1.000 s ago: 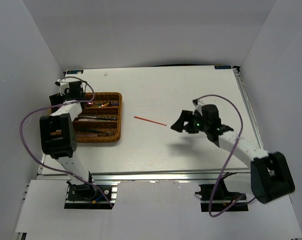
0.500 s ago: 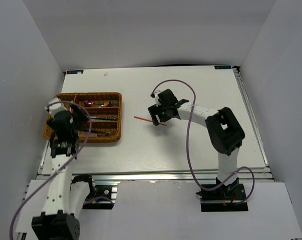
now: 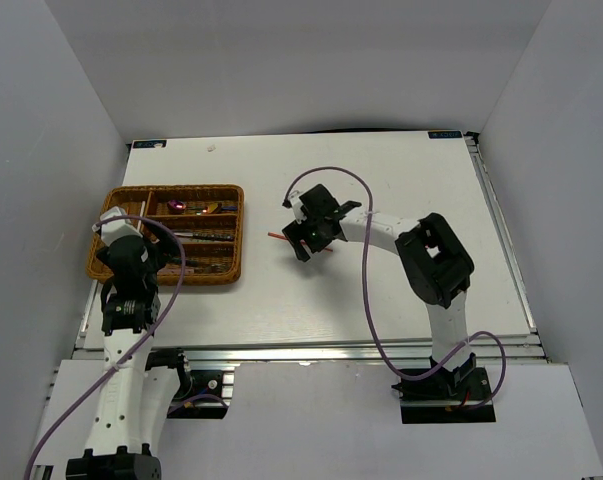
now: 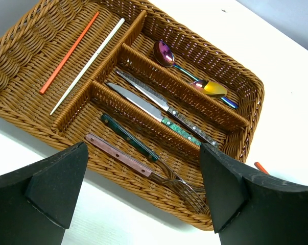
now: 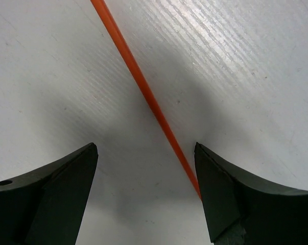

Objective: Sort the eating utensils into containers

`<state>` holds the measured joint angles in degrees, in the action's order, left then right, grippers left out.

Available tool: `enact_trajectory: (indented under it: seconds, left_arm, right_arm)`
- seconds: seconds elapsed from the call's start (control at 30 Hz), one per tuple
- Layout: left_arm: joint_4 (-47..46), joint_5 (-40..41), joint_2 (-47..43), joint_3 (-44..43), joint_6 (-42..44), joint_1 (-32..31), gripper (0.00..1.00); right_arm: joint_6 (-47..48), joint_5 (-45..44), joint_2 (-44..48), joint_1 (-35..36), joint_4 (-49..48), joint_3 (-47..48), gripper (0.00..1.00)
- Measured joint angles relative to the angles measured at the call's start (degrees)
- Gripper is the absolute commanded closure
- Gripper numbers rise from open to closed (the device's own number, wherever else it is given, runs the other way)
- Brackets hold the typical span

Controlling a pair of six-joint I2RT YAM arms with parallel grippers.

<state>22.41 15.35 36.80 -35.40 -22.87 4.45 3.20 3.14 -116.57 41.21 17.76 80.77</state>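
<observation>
My right gripper moves low along the thin red chopstick toward its tray-side end [image 3: 277, 236] [image 5: 128, 57] next.
The brown wicker tray [image 3: 167, 189] stands at the table's left. In the left wrist view its long section [image 4: 36, 46] holds a red chopstick [image 4: 69, 52] and a white one [image 4: 87, 66]. The slots hold two spoons [image 4: 215, 88], two knives [image 4: 159, 102] and two forks [image 4: 128, 155]. My left gripper [image 3: 131, 250] [image 4: 143, 150] hangs open and empty above the tray's near edge. A loose red chopstick [image 5: 143, 92] [image 3: 276, 237] lies on the bare table. My right gripper [image 3: 306, 238] [image 5: 146, 148] is open low over it, the stick passing between the fingers [image 5: 235, 194], close to the right one.
A purple cable [image 3: 326, 172] loops above the right arm. White walls close in the table on three sides. A metal rail [image 3: 311, 346] runs along the near edge. The loose chopstick's end [image 4: 261, 167] shows just past the tray's right wall.
My right arm has swung left across the table and come down over the loose red chopstick. My left arm has drawn back from the tray's far end to its near-left side.
</observation>
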Motion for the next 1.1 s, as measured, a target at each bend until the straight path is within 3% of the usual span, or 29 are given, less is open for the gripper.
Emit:
enact_trajectory:
  seconds: [0.93, 1.1]
  left_arm:
    - [-0.13, -0.46, -0.46, 0.0, -0.04, -0.85, 0.02]
    - [-0.15, -0.79, -0.48, 0.0, -0.04, -0.85, 0.02]
  right_arm:
    - [7.37, -2.95, -9.27, 3.45, 7.56, 15.19, 0.19]
    - [9.29, -0.04, -13.55, 3.48, 9.79, 21.94, 0.29]
